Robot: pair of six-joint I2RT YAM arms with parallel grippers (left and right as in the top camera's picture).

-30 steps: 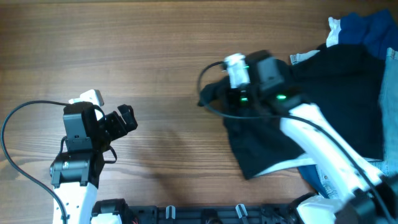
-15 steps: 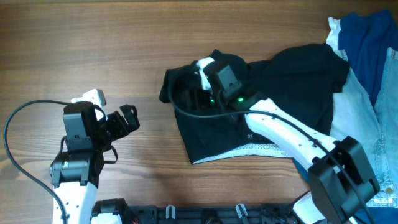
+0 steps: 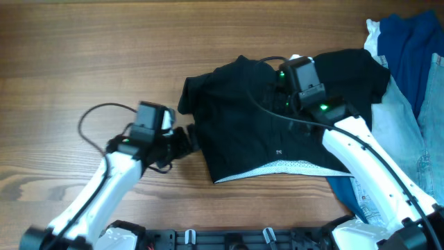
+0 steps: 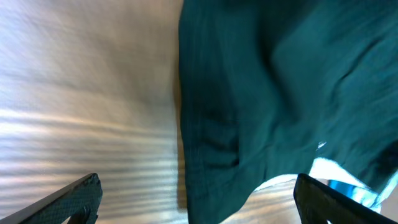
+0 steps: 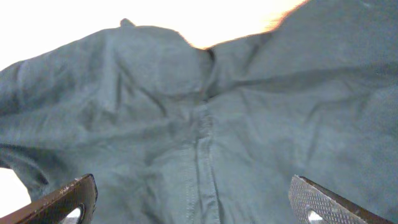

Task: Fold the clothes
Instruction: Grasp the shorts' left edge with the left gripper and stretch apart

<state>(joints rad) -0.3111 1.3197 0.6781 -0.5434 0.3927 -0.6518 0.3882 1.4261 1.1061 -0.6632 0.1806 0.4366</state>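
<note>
My left gripper moves down and back along the garment's edge onto its near waistband corner (image 3: 214, 173) (image 4: 204, 208) next. That edge still lies free below the gripper's open fingers.
The black garment (image 3: 243, 132) lies spread on the wooden table, its small white tag (image 3: 278, 152) near the lower hem. Over its upper middle hovers my right gripper (image 3: 281, 87), open. In the right wrist view the cloth (image 5: 199, 106) fills the frame, with a stitched seam running between the open right gripper (image 5: 199, 205). Open as well, my left gripper (image 3: 191, 139) sits at the garment's left edge. The left wrist view has that edge (image 4: 186, 137) running down between the wide-apart fingers (image 4: 78, 196) of the left gripper (image 4: 199, 208), which grip nothing.
A dark blue cloth (image 3: 409, 35) is heaped at the far right corner. Light-blue denim (image 3: 399, 118) lies under the black garment's right side and along the right edge. Bare wood (image 3: 90, 55) spreads over the left half of the table.
The right gripper dragged the black garment leftward, let go of it and pulled back to the right. The left arm swung right, up to the garment's left edge.
</note>
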